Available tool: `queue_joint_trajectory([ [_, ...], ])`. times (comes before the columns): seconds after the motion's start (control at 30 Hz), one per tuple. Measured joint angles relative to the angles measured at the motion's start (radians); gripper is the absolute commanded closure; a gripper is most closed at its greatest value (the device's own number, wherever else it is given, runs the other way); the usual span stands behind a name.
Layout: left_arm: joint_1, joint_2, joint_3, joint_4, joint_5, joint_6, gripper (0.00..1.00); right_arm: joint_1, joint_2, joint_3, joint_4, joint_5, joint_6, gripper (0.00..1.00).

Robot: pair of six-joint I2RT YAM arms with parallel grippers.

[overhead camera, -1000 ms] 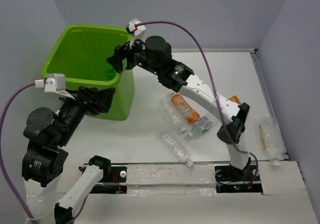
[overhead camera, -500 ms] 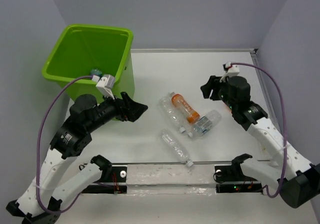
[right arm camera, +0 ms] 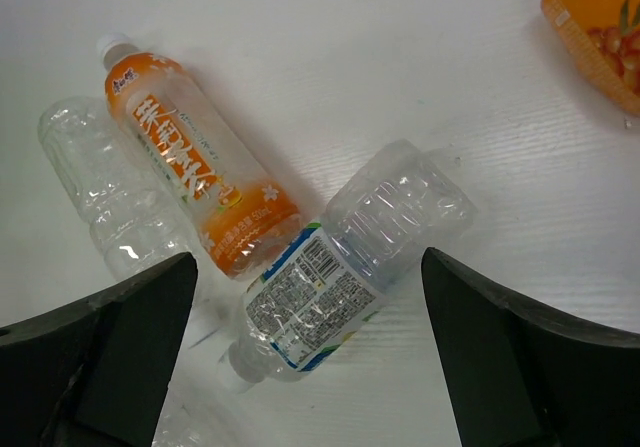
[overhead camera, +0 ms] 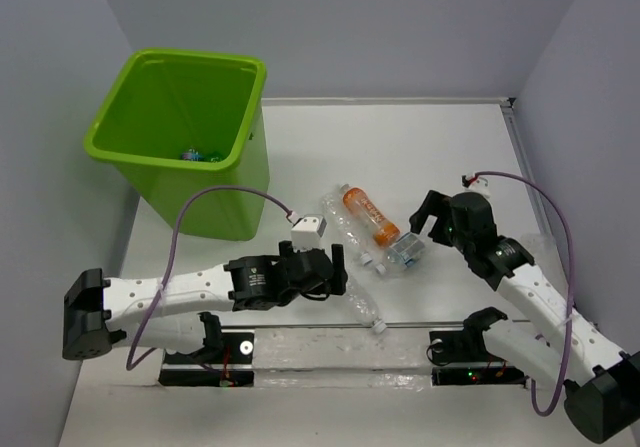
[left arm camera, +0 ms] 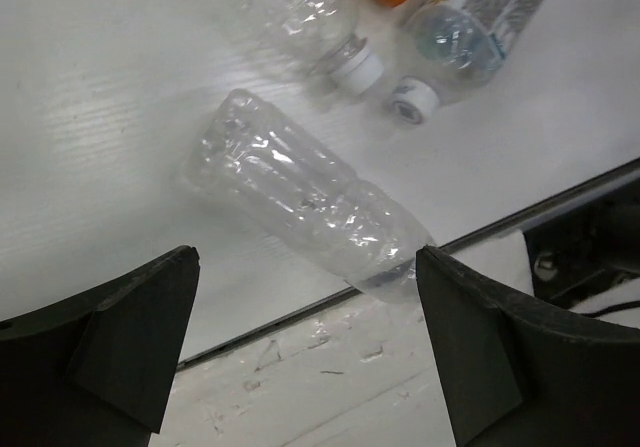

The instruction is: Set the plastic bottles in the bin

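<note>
The front clear bottle is at an angle to the open fingers of my left gripper above it. My left gripper needs to turn its fingers to the bottle's length next and lower them around its middle [overhead camera: 360,300] [left arm camera: 312,199].
The lime-green bin [overhead camera: 250,157] stands at the far left with a couple of bottles [overhead camera: 195,154] on its floor. An orange bottle [overhead camera: 370,217], a clear bottle [overhead camera: 343,227] and a blue-label bottle [overhead camera: 405,250] lie together mid-table. Another clear bottle [overhead camera: 362,309] lies near the front edge. My left gripper [overhead camera: 340,267] is open and empty, low over that front bottle [left arm camera: 300,192], which lies just ahead of the jaws [left arm camera: 305,367]. My right gripper [overhead camera: 424,221] is open and empty over the blue-label bottle [right arm camera: 340,277], which lies between the jaws [right arm camera: 310,367].
A metal rail [overhead camera: 300,327] runs along the table's front edge, right by the front bottle. Part of an orange packet [right arm camera: 600,27] shows at the top right of the right wrist view. Grey walls close the back and sides.
Both arms have left the bin. The left arm swung down to the front clear bottle. The right arm came back and lowered over the blue-label bottle.
</note>
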Motion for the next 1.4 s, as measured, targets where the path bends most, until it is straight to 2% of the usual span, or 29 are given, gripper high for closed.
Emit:
queue_joint_trajectory([
  [0.13, -0.016, 0.045, -0.092, 0.026, -0.042, -0.122, 0.01, 0.0, -0.021, -0.037, -0.037, 0.027, 0.063, 0.0],
  [0.33, -0.016, 0.189, -0.096, 0.08, -0.058, -0.232, 0.01, 0.0, 0.016, -0.074, -0.072, 0.036, 0.117, 0.0],
  [0.47, -0.016, 0.285, -0.083, 0.118, -0.061, -0.264, 0.01, 0.0, 0.079, -0.074, -0.054, 0.047, 0.129, 0.0],
  [0.8, 0.0, 0.414, -0.06, 0.213, -0.071, -0.282, 0.01, 0.0, 0.256, -0.095, 0.098, 0.047, 0.153, 0.01],
  [0.87, 0.004, 0.429, -0.061, 0.217, -0.082, -0.285, 0.01, 0.0, 0.284, -0.1, 0.121, 0.045, 0.156, 0.06],
  [0.93, 0.004, 0.44, -0.061, 0.222, -0.094, -0.288, 0.04, 0.0, 0.318, -0.105, 0.145, 0.045, 0.159, 0.16],
  [1.03, 0.004, 0.456, -0.061, 0.229, -0.108, -0.291, 0.14, 0.0, 0.337, -0.11, 0.177, 0.048, 0.171, 0.3],
  [1.1, 0.004, 0.464, -0.061, 0.229, -0.113, -0.291, 0.2, 0.0, 0.333, -0.113, 0.184, 0.049, 0.173, 0.36],
  [1.13, 0.004, 0.467, -0.062, 0.229, -0.114, -0.288, 0.24, 0.0, 0.322, -0.117, 0.184, 0.05, 0.179, 0.44],
  [1.23, 0.003, 0.466, -0.067, 0.231, -0.12, -0.283, 0.37, 0.0, 0.252, -0.135, 0.154, 0.065, 0.177, 0.54],
  [1.3, -0.004, 0.46, -0.068, 0.232, -0.128, -0.274, 0.42, 0.0, 0.179, -0.138, 0.124, 0.079, 0.175, 0.58],
  [1.4, -0.037, 0.435, -0.068, 0.215, -0.148, -0.248, 0.44, 0.0, 0.056, -0.137, 0.078, 0.086, 0.166, 0.61],
])
